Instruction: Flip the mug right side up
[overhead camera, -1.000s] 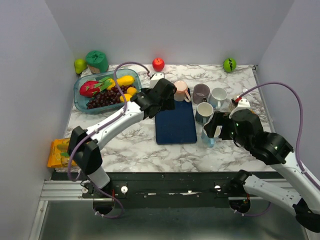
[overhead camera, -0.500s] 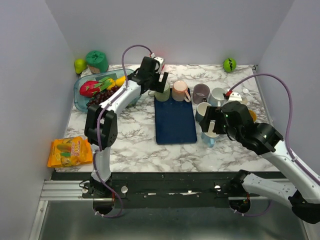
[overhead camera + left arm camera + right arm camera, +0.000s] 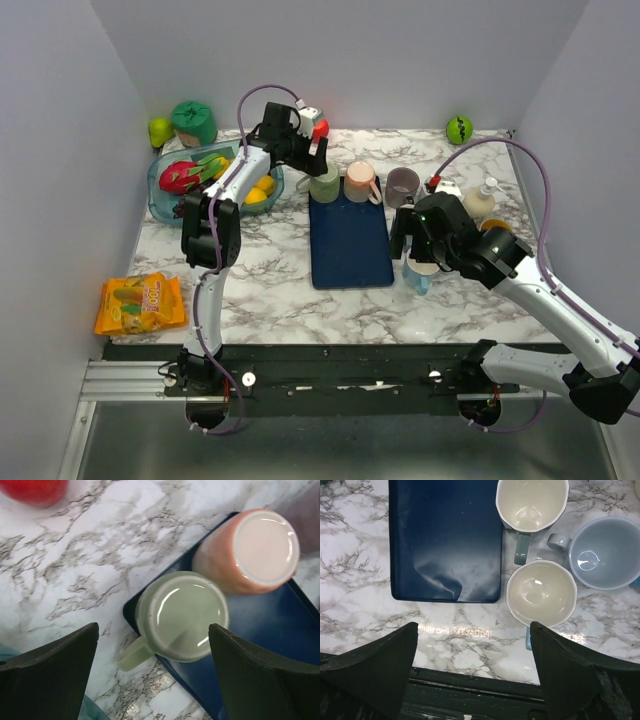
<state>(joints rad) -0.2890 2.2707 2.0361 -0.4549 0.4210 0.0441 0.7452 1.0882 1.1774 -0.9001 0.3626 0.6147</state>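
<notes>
Next, my left gripper moves down and draws back, fingers astride the green mug's handle, because that slim part sticks out past the mat's edge.
Two mugs stand upside down on the far end of the dark blue mat point(image 3: 280, 645): a pale green mug point(image 3: 182, 616) with its handle point(image 3: 134, 654) pointing off the mat's corner, and a pink mug point(image 3: 255, 547) beside it. My left gripper point(image 3: 154, 632) hangs open straight above the green mug point(image 3: 323, 185), a finger on either side and not touching it. My right gripper point(image 3: 472, 627) is open and empty above the marble near the mat's front right corner point(image 3: 490, 592), next to several upright mugs.
Upright mugs stand right of the mat: a white-lined one point(image 3: 532, 502), a cream one point(image 3: 541, 592) and a light blue one point(image 3: 605, 555). A tray of fruit point(image 3: 160, 190) lies at the back left. A red apple point(image 3: 32, 487) and a green fruit point(image 3: 459, 128) sit by the back wall, a snack bag point(image 3: 140, 303) at the front left.
My left arm has swung off the mat to the back, ending above the green mug. My right arm has shifted left and a little farther back, over the upright mugs. Both grippers stayed open.
</notes>
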